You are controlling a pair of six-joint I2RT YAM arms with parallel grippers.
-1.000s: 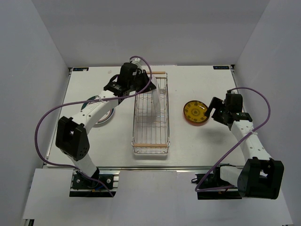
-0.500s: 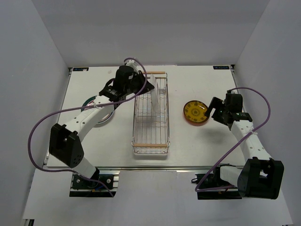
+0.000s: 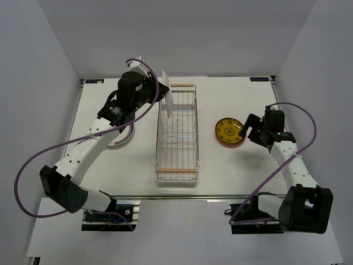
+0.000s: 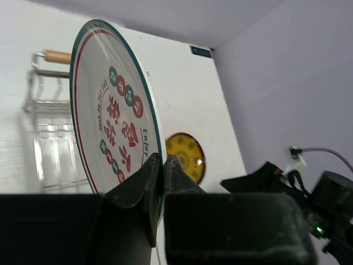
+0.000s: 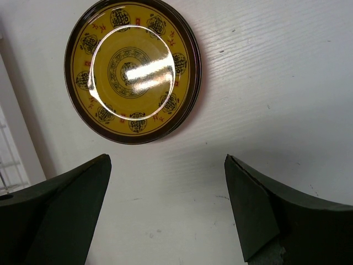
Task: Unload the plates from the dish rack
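Observation:
The stacked plates are below the left gripper, to its left in the top view. The robot needs to move the left gripper to them next, tilt the upright plate flatter, then lower it and let it go.
My left gripper [image 4: 160,161] is shut on the rim of a white plate with a dark-green rim and red characters [image 4: 113,127], held upright in the air above the far left corner of the dish rack [image 3: 176,134]; it also shows in the top view [image 3: 165,91]. The silver wire rack with wooden handles holds no plates that I can see. A yellow dotted plate [image 3: 229,132] lies flat on the table right of the rack, on top of other small plates [image 5: 132,69]. My right gripper [image 5: 165,193] is open and empty, just right of that stack.
More plates [image 3: 120,137] lie stacked on the table left of the rack, partly hidden under my left arm. White walls close in the table on the left, far and right sides.
My left gripper has lifted the white green-rimmed plate up out of the rack and carried it left and toward the far corner. The right arm has not moved.

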